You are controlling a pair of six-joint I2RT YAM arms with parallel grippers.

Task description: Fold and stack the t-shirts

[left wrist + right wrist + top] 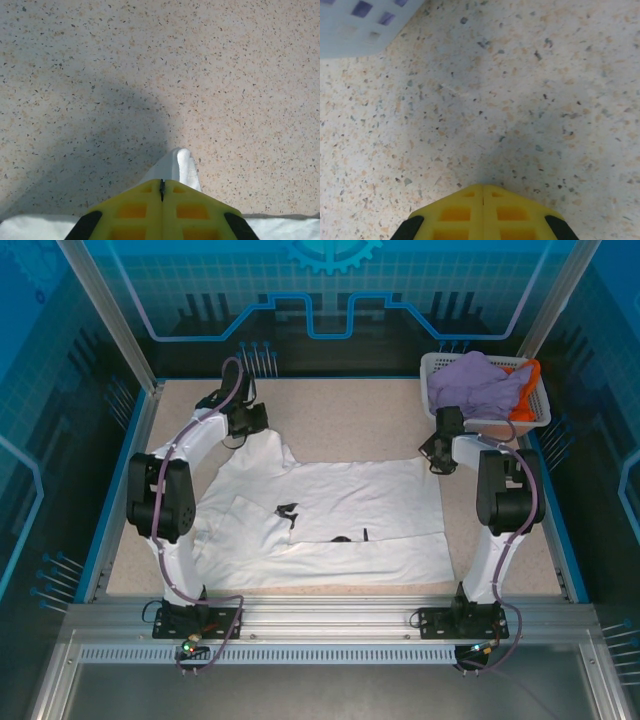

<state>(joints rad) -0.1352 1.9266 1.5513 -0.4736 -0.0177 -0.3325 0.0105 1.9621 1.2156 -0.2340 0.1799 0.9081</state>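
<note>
The peak of cloth goes back to the shirt's side edge (207, 514) over the white cloth next, and my left gripper releases it, as the shirt's far part still lies unfolded.
A white t-shirt (340, 502) with small black marks lies spread on the table, its near part folded over. My left gripper (243, 430) is at the shirt's far left corner. In the left wrist view the left gripper (161, 181) is shut on a peak of white cloth (177, 165) that sticks out past its tips. My right gripper (432, 455) is at the shirt's far right corner. In the right wrist view the right gripper (483, 187) is shut, with bare table beyond its tips. A lavender t-shirt (478, 380) and an orange t-shirt (531, 378) lie bunched in the basket.
The white lattice basket (518, 425) stands at the far right corner, just behind the right arm; its wall (350, 25) is close to the gripper. Blue rails edge the speckled table (350, 410), which is bare behind the shirt.
</note>
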